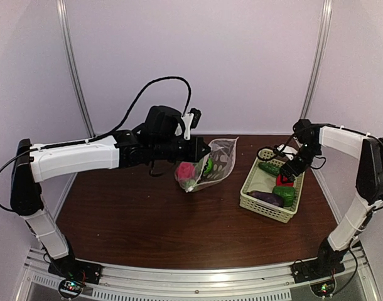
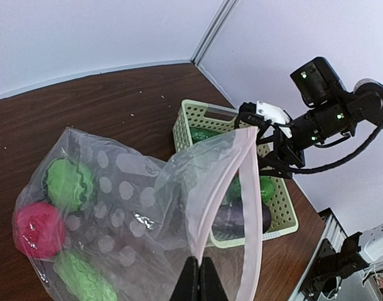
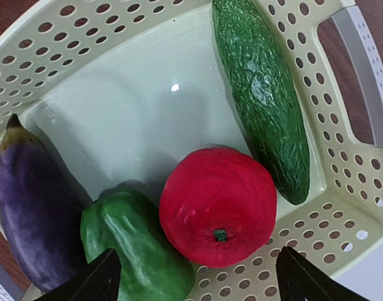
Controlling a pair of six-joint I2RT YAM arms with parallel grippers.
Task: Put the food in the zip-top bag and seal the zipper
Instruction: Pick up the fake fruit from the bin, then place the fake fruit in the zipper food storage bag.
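Observation:
The red tomato (image 3: 218,207) is just below my right gripper, so I will lower the gripper deeper into the basket (image 3: 116,113) and bring its open fingers down around the tomato.
My left gripper (image 2: 199,279) is shut on the mouth edge of the clear speckled zip-top bag (image 2: 135,213), holding it up above the table (image 1: 207,164). The bag's mouth with its pale zipper strip (image 2: 254,207) gapes open. Inside it lie a red round piece (image 2: 37,229) and two green pieces (image 2: 69,182). My right gripper (image 3: 198,279) is open, just above the pale green basket (image 3: 116,113). Between its fingers sits a red tomato (image 3: 218,213), with a green pepper (image 3: 132,251), a purple eggplant (image 3: 34,213) and a green cucumber (image 3: 264,88) around it.
The basket (image 1: 272,188) stands at the right of the dark wooden table (image 1: 147,226), to the right of the hanging bag. White walls and frame posts enclose the back and sides. The right arm (image 2: 317,119) shows beyond the bag mouth in the left wrist view.

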